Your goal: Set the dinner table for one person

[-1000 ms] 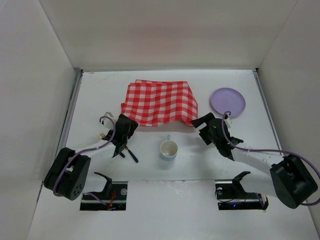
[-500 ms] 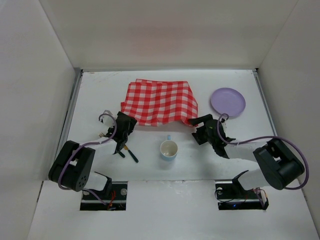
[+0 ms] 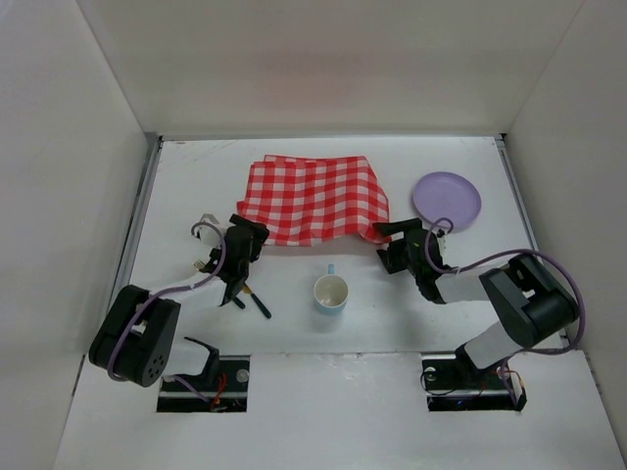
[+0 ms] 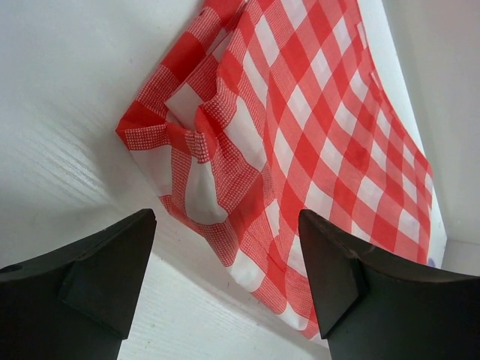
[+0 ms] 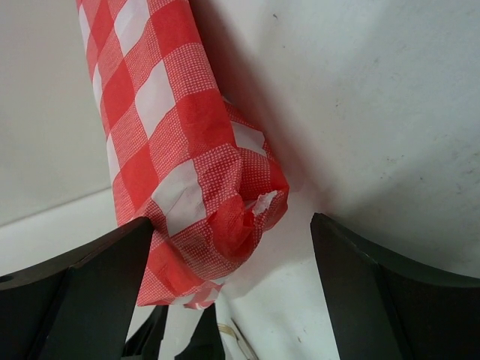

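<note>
The folded near corner of the cloth is still just ahead of my left gripper's open fingers, so my left gripper should move outward and slightly down onto the raised fold (image 4: 201, 164).
The dinner table (image 3: 186, 186) is a white top with a red-and-white checked cloth (image 3: 313, 199) lying rumpled at its back middle. My left gripper (image 3: 245, 238) hovers at the cloth's near left corner. In the left wrist view it (image 4: 226, 251) is open, with the folded cloth corner (image 4: 225, 165) just ahead of the fingers (image 4: 97, 277). My right gripper (image 3: 392, 242) is at the near right corner. In the right wrist view it (image 5: 231, 236) is open, and the bunched cloth corner (image 5: 225, 202) lies between the jaws, close to the left finger (image 5: 90, 289).
A purple plate (image 3: 447, 199) sits at the back right. A white and blue cup (image 3: 331, 292) stands near the front middle. Dark-handled cutlery (image 3: 257, 302) lies by the left arm, with a fork (image 3: 201, 264) further left. White walls enclose the table.
The right gripper has moved left and forward onto the cloth's near right corner, its arm folding in. The left gripper has edged toward the near left corner. The cloth, cup and plate stay put.
</note>
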Controlling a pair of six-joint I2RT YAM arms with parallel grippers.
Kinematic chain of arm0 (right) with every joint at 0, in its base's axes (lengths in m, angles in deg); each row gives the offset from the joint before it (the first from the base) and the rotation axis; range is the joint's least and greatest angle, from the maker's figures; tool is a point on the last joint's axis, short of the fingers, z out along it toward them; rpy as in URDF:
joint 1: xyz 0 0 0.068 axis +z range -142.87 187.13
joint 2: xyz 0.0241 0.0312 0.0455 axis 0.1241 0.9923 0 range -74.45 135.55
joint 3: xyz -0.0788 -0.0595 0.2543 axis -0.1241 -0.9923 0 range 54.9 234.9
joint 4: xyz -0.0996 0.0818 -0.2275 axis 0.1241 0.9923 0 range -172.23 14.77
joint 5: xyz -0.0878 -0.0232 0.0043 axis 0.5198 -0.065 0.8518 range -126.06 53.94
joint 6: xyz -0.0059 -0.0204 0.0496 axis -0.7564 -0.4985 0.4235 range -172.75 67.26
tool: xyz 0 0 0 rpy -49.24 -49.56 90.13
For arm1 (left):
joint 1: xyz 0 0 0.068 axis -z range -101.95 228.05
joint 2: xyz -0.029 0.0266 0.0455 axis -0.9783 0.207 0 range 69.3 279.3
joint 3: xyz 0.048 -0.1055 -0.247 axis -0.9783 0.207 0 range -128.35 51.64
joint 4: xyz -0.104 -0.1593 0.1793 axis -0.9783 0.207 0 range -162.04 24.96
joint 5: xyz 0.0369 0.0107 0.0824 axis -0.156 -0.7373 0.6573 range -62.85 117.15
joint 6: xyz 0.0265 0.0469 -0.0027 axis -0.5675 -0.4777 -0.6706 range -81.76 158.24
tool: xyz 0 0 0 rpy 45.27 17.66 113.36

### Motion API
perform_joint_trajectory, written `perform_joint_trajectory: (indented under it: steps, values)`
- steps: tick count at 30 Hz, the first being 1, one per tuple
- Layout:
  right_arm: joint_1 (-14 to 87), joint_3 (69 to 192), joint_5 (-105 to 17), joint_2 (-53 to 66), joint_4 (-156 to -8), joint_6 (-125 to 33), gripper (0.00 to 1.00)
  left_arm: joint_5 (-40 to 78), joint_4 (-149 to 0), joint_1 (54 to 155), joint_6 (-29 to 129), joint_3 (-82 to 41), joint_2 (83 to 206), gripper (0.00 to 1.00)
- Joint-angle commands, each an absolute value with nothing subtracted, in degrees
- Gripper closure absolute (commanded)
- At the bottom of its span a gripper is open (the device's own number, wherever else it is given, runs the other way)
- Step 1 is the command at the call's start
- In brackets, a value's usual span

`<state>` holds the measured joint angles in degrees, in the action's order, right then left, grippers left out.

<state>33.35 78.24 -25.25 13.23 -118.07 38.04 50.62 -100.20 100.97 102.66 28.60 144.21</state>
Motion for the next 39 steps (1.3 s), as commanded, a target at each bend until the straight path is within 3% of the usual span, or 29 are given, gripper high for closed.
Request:
perform_joint_trajectory:
  steps: [1,12,16,18,24,30,35,39]
  values:
    - [32.93,79.69,-27.26,14.4,-126.34,40.41,0.07,49.3,-101.13,100.68,101.96,25.72,145.93,0.25]
    - [32.23,80.39,-27.8,16.6,-130.48,41.12,0.05,50.97,-100.07,99.8,102.05,20.98,151.38,0.3]
    - [31.17,81.8,-27.53,18.62,-129.61,41.65,0.1,50.71,-100.07,99.98,102.4,19.57,155.07,0.37]
    - [31.08,82.32,-27.53,19.76,-129.52,41.82,0.17,50.71,-100.51,99.72,102.49,19.21,156.39,0.43]
    - [30.64,82.85,-25.69,19.51,-127.94,40.51,0.49,51.23,-103.84,99.1,101.79,19.91,157.98,0.63]
    - [29.76,86.1,-23.4,15.55,-121.35,32.61,0.73,50.97,-112.28,97.96,98.36,22.55,159.56,0.84]
    - [28.97,88.48,-22.44,11.78,-118.01,23.03,0.86,50.71,-115.71,96.73,95.99,24.83,155.54,0.96]
    - [29.23,90.23,-19.28,3.27,-112.4,11.01,0.9,51.32,-113.97,97.25,90.64,26.77,142.21,0.99]
